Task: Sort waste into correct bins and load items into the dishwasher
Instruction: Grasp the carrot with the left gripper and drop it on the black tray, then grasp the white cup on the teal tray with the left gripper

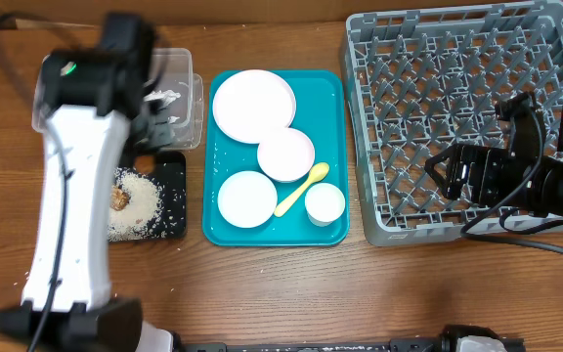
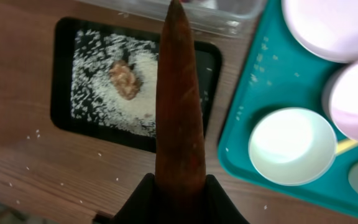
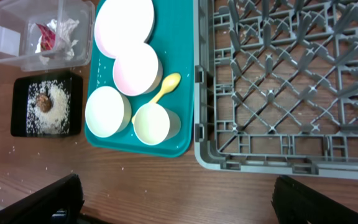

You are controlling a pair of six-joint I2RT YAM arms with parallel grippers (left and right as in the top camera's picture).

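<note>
The black tray already has rice and the brown food lump in it. My left gripper will next lower the carrot and let go of it over the rice (image 1: 142, 204).
My left gripper (image 2: 180, 186) is shut on the carrot and holds it above the black tray (image 2: 64, 74). The tray holds white rice (image 2: 135, 93) and a brown food lump (image 2: 124, 78). The clear tub (image 3: 5, 37) holds the red wrapper with white tissue (image 3: 53, 34). The plate (image 1: 253, 100), two bowls (image 1: 285, 154) (image 1: 246, 198), the cup (image 1: 324, 203) and the yellow spoon (image 1: 301, 189) lie in the teal tray (image 1: 335, 98). My right gripper (image 3: 176, 199) is open and empty, over the grey dish rack (image 1: 457, 117) in the overhead view.
Loose rice grains (image 2: 39, 132) are scattered on the wooden table around the black tray. The left arm (image 1: 76, 176) covers part of the clear tub and black tray in the overhead view. The dish rack's grid holds nothing.
</note>
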